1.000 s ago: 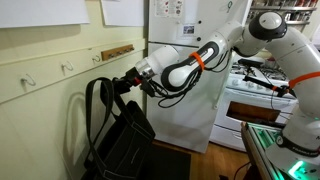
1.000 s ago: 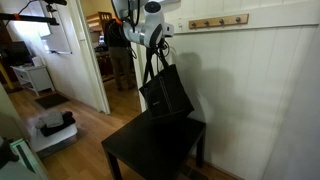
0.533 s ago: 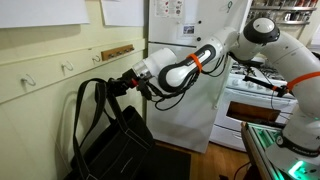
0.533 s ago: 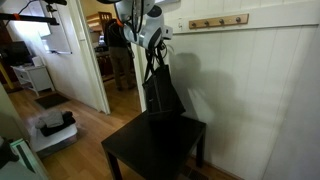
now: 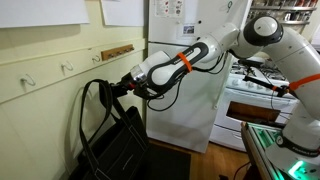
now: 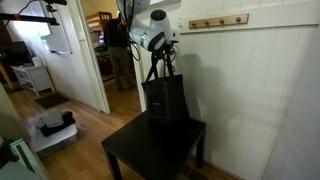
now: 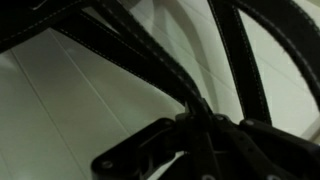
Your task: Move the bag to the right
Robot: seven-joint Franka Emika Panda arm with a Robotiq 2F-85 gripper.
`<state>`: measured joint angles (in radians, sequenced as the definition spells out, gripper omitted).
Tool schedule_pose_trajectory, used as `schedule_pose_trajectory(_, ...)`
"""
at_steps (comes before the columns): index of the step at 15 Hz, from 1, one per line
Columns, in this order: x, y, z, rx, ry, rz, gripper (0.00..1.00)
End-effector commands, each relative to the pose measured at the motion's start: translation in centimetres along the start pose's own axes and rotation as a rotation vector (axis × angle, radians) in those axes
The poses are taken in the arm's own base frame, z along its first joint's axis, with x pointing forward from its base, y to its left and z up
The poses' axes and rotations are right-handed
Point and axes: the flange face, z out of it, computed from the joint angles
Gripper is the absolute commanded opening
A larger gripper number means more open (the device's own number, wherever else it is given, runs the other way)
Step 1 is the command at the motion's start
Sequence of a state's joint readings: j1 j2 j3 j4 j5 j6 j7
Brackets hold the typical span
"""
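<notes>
The pinched straps come down slightly in my gripper next and go free as it opens, since the bag's base already meets the black table.
The black soft tote bag (image 5: 112,150) hangs by its long strap handles (image 5: 97,95) from my gripper (image 5: 122,88), its base at the black table (image 6: 150,148). In an exterior view the bag (image 6: 165,97) hangs upright below the gripper (image 6: 163,47), close to the white panelled wall. The gripper is shut on the straps. In the wrist view the black straps (image 7: 150,55) cross in front of the white wall, pinched between the dark fingers (image 7: 195,120).
A white panelled wall (image 6: 260,90) with a wooden hook rail (image 6: 218,21) is behind the bag. A white fridge (image 5: 190,100) and a stove (image 5: 255,95) stand to one side. A doorway (image 6: 115,60) opens into another room.
The gripper has carried the bag along the wall and a little down. The bag has swung and turned, and now hangs straighter under the gripper.
</notes>
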<state>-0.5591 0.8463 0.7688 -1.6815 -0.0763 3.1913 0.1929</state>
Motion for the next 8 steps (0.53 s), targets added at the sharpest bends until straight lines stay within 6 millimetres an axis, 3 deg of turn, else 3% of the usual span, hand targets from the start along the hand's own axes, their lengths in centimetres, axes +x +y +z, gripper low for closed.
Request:
schedule_pose_trajectory(1, 0.8, -0.9, 1.1, -0.060, 0.015, -0.044, 0.01)
schedule_pose_trajectory(5, 0.1, -1.3, 3.0, -0.105, 0.010, -0.068, 0.01)
schedule_pose_trajectory(6, 0.0, -1.3, 3.2, -0.127, 0.014, -0.069, 0.30)
schedule_pose_trajectory(8, 0.0, -1.2, 3.6, -0.152, 0.021, -0.074, 0.36)
